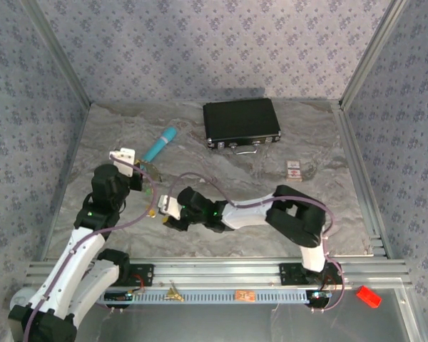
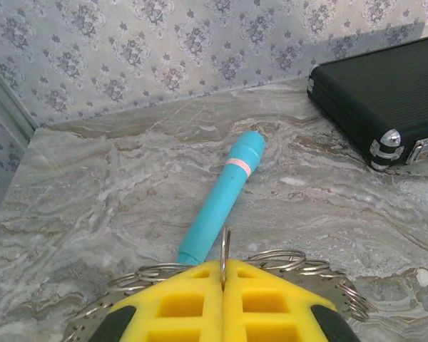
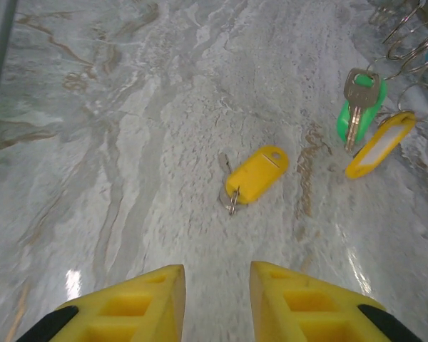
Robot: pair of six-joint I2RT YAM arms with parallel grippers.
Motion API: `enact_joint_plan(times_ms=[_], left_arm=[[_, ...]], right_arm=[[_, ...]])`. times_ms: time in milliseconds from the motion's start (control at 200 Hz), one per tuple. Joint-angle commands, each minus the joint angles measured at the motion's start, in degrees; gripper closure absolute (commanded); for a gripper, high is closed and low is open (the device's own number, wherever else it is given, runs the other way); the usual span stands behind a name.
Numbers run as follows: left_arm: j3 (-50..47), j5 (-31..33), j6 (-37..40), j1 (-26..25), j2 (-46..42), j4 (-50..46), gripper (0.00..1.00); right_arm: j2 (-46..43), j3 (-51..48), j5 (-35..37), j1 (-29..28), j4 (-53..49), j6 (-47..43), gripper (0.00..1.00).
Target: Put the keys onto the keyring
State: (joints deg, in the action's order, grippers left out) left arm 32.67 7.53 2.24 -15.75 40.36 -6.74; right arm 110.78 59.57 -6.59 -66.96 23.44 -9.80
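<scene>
I will lower the open fingers of my right gripper outward and close them around the little ring of the yellow key tag.
My left gripper (image 2: 224, 265) is shut on a thin wire loop of the keyring (image 2: 346, 296), a grey toothed ring carrying several small split rings on either side of the yellow fingers. In the top view the left gripper (image 1: 140, 173) holds it above the table at the left. A key with a yellow tag (image 3: 257, 174) lies flat on the marble, a short way ahead of my right gripper (image 3: 215, 276), which is open and holds nothing. A green-tagged key (image 3: 358, 108) and a second yellow tag (image 3: 380, 143) hang from rings at the top right of the right wrist view.
A teal tube (image 1: 160, 143) lies just beyond the left gripper. A black case (image 1: 241, 122) sits at the back centre, and a small card box (image 1: 294, 168) to its right. Patterned walls and metal rails close in the marble table (image 1: 271, 178).
</scene>
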Motion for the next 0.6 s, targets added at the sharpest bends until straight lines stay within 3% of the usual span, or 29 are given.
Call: enact_joint_plan(times_ms=[0, 595], left_arm=[[-0.1, -0.4, -1.0, 0.5, -1.3, 2.2, 1.00], [-0.8, -1.9, -0.5, 0.9, -1.9, 2.9, 1.00]], right_arm=[[4.3, 3.0, 3.2, -0.4, 4.2, 1.4, 0.68], [13.9, 8.3, 1.1, 0.5, 8.4, 1.3, 0.67]])
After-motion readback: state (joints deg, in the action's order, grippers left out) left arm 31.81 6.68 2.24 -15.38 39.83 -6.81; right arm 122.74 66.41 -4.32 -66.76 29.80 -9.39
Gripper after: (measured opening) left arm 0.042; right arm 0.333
